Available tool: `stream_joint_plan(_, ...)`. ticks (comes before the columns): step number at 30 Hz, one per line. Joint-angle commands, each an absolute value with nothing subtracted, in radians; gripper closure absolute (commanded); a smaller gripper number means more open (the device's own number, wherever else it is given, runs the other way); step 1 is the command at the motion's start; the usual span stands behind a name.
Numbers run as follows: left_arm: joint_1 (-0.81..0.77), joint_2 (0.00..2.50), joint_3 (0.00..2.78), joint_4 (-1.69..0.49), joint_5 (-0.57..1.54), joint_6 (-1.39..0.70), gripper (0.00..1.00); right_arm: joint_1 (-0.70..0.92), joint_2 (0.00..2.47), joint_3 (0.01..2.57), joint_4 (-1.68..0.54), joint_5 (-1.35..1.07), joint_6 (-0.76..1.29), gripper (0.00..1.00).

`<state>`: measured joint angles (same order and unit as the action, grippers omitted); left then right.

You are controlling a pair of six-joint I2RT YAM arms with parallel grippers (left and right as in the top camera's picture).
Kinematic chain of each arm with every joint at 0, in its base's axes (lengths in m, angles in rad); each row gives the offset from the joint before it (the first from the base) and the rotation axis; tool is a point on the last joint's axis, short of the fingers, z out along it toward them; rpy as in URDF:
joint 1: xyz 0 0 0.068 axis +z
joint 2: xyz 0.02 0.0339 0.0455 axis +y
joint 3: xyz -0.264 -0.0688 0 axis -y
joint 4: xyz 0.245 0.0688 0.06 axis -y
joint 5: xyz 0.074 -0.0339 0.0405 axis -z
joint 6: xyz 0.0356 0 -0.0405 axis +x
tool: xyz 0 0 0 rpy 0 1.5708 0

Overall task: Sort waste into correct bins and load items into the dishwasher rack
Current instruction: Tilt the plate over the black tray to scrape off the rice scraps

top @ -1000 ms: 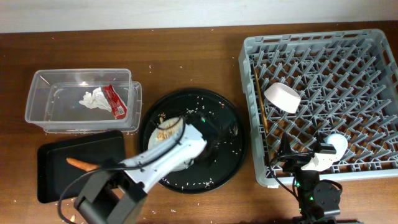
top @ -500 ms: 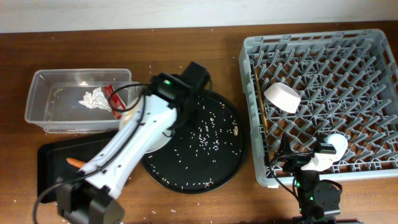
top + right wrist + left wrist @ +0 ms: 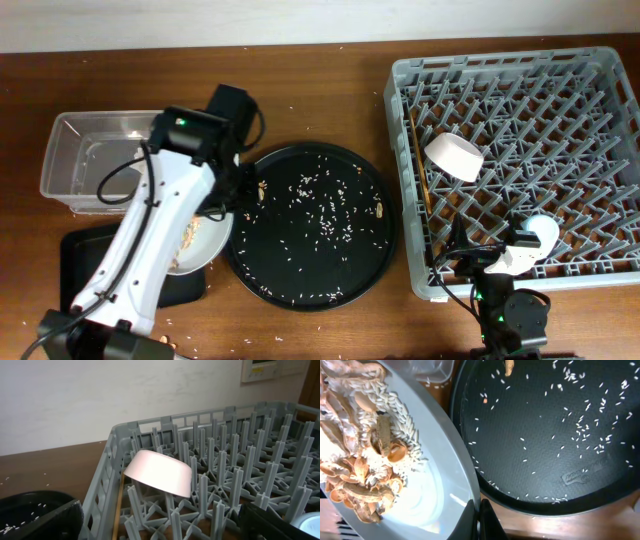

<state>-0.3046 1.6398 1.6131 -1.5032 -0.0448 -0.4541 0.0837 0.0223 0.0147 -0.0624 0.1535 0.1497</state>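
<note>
The left gripper tips over the shallow black tray (image 3: 90,270) next, as scraps cover the plate. It then moves to the rack wires beside the bowl and releases.
My left gripper (image 3: 480,522) is shut on the rim of the round grey-white plate (image 3: 437,487). The plate is tilted and carries beige food scraps with rice (image 3: 365,455). In the overhead view the plate (image 3: 205,245) hangs over the right end of the shallow black tray (image 3: 90,270), below the clear tub (image 3: 60,150). My arm hides the tissue, wrapper and carrot. The dishwasher rack (image 3: 520,60) holds the upturned pinkish bowl (image 3: 455,155), the chopsticks (image 3: 418,170) and the light-blue cup (image 3: 540,232). My right gripper (image 3: 165,527) is open and empty over the rack's front left, near the bowl (image 3: 160,472).
The large round black tray (image 3: 310,225) lies between the bins and the rack, strewn with rice grains and a small scrap (image 3: 380,210). It also shows in the left wrist view (image 3: 545,435). Loose rice lies on the wooden table around it.
My left arm has lifted the plate off the round black tray and carried it left, to over the shallow black tray. Scattered rice stays on the round tray. The right arm has not moved.
</note>
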Motion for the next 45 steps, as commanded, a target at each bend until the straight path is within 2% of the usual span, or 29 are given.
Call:
stream_joint_plan(1, -0.215, 1.621, 1.559, -1.467, 0.101, -0.366, 1.00, 0.078, 0.015, 0.006, -0.063, 0.162, 0.146, 0.02)
stream_joint_plan(13, 0.207, 1.591, 1.538, -1.453, 0.677, 0.043, 1.00, 0.078, 0.015, 0.006, -0.063, 0.162, 0.146, 0.02)
stream_joint_plan(17, 0.340, 1.579, 1.538, -1.495, 0.812, 0.158, 1.00, 0.078, 0.015, 0.006, -0.063, 0.162, 0.146, 0.02)
stream_joint_plan(22, 0.502, 1.579, 1.538, -1.642, 1.066, 0.421, 1.00, 0.078, 0.015, 0.006, -0.063, 0.162, 0.146, 0.02)
stream_joint_plan(24, 0.559, 1.577, 1.535, -1.689, 1.119, 0.492, 1.00, 0.078, 0.015, 0.006, -0.063, 0.162, 0.146, 0.02)
stream_joint_plan(28, 0.652, 1.547, 1.493, -1.688, 1.131, 0.493, 1.00, 0.078, 0.015, 0.006, -0.063, 0.162, 0.146, 0.02)
stream_joint_plan(33, 0.706, 1.531, 1.459, -1.687, 1.142, 0.519, 1.00, 0.078, 0.015, 0.006, -0.063, 0.162, 0.146, 0.02)
stream_joint_plan(41, 0.605, 1.531, 1.459, -1.630, 1.220, 0.579, 1.00, 0.078, 0.015, 0.006, -0.063, 0.162, 0.146, 0.02)
stream_joint_plan(45, 0.602, 1.531, 1.458, -1.645, 1.238, 0.713, 0.99, 0.078, 0.015, 0.006, -0.063, 0.162, 0.146, 0.02)
